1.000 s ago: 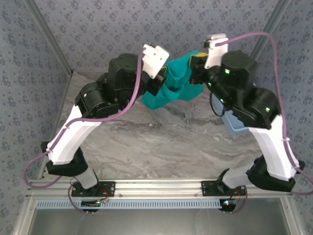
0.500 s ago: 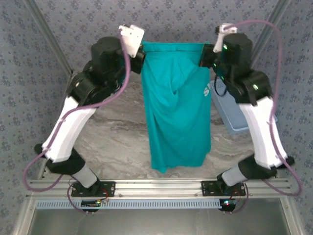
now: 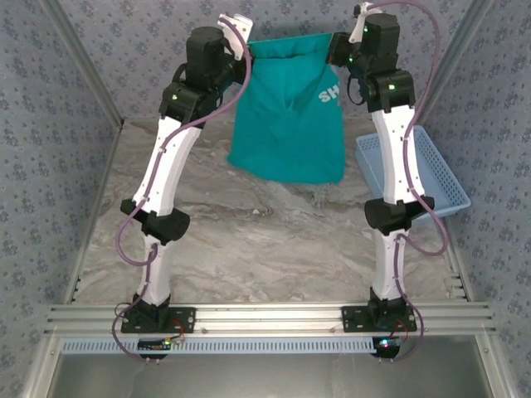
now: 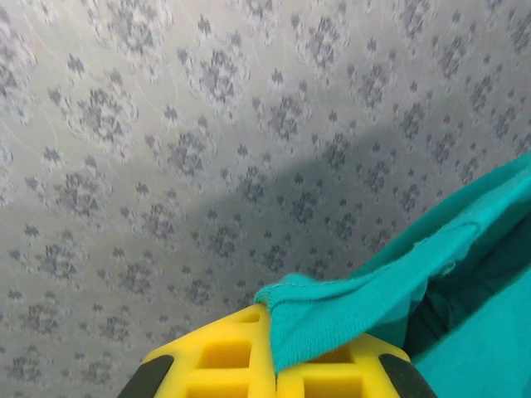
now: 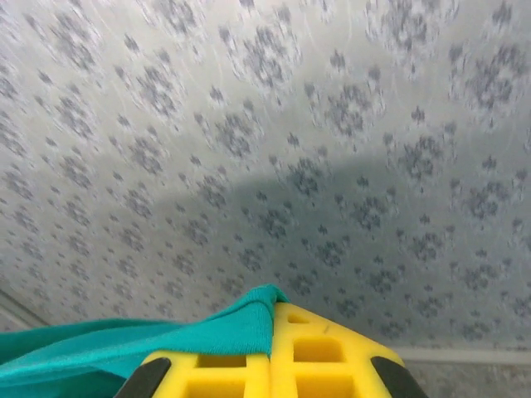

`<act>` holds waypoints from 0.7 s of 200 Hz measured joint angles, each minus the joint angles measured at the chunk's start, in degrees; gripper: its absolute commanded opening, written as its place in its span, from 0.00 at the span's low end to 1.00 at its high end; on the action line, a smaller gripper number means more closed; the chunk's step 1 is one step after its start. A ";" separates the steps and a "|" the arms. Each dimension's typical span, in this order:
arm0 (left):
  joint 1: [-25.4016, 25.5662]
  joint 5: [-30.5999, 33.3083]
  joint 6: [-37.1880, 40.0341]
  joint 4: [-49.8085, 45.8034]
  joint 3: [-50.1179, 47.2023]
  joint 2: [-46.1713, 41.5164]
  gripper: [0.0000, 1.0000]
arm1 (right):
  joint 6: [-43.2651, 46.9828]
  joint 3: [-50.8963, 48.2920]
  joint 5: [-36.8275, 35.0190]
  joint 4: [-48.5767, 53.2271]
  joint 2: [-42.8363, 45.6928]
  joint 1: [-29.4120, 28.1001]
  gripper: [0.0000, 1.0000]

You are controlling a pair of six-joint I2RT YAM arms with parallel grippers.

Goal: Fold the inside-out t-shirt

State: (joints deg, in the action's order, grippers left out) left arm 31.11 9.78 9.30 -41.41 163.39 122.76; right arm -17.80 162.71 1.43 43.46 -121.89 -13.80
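Note:
The shirt's corner goes back toward the bar and down in my left gripper next, then comes free, since bare marble with room for the shirt [image 3: 238, 217] lies below.
The teal t-shirt [image 3: 286, 116] hangs stretched between both raised arms at the back of the table, with white lettering near its upper right. My left gripper [image 3: 249, 50] is shut on the shirt's top left corner, where teal cloth [image 4: 348, 311] is pinched between the yellow fingers [image 4: 216, 356]. My right gripper [image 3: 338, 43] is shut on the top right corner, with a teal edge [image 5: 241, 327] clamped between its yellow fingers [image 5: 332, 352]. The shirt's lower hem hangs above the marble tabletop [image 3: 265, 240].
A light blue mesh basket [image 3: 436, 178] sits at the table's right side, beside the right arm. Patterned grey walls close in the back and sides. The metal rail [image 3: 265, 315] with both arm bases runs along the near edge.
Both arms have stretched toward the back wall, carrying the shirt. It went from a bunched lump, to hanging long, to a shorter spread sheet held high.

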 measured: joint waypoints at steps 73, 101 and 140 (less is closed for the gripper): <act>2.82 -6.29 2.64 3.50 -34.71 -26.51 0.00 | 2.34 -46.90 -5.42 -12.66 33.79 -10.19 0.00; 3.91 -6.99 -2.08 14.71 -72.57 -44.17 0.04 | -0.72 -75.80 -9.77 -19.17 47.43 -13.81 0.00; 12.39 -8.11 -13.70 24.13 -116.37 -58.64 0.40 | -13.75 -117.44 -15.56 -23.34 60.41 -27.10 0.34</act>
State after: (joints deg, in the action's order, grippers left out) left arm 43.51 1.67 -4.40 -17.28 47.03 64.12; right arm -31.55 45.28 -14.13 20.12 -61.47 -40.91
